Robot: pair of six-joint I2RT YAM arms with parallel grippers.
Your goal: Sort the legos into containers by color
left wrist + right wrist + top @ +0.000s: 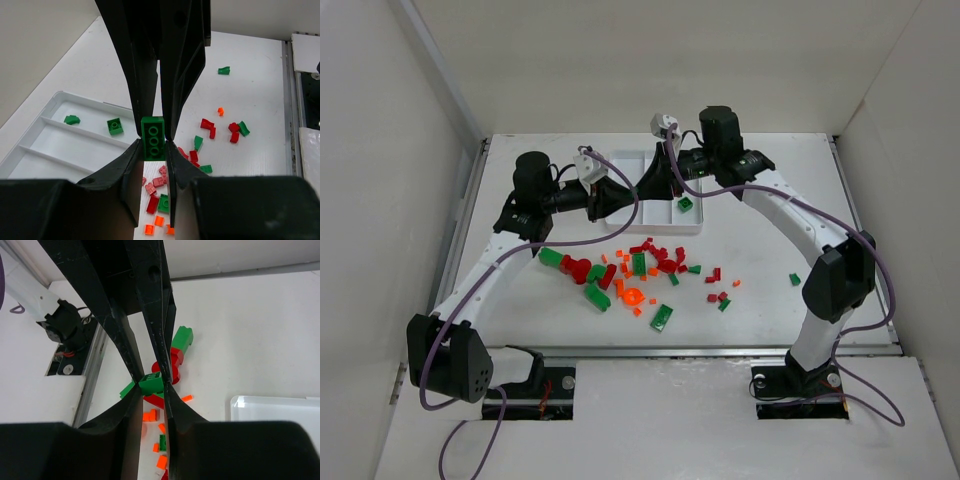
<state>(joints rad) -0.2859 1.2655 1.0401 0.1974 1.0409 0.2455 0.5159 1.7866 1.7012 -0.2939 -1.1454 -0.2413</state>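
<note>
My right gripper should carry the small green lego up and right in the top view to the tray's matching green section, lower and release.
My left gripper (153,137) is shut on a long green brick (153,140), held above the table beside the white tray (75,142). Two green legos (115,126) lie in the tray's far compartment; the other two containers look bare. My right gripper (151,382) is shut on a small green brick (152,384), raised above the loose legos (177,347). Seen from the top camera, both grippers, left (610,205) and right (653,185), hang over the tray (620,160), and red, green and orange legos (645,265) lie scattered in front of it.
A stray green piece (795,279) lies far right, and a few red and green ones (717,295) lie right of the pile. Larger green and red bricks (582,272) sit at the pile's left. White walls enclose the table on three sides.
</note>
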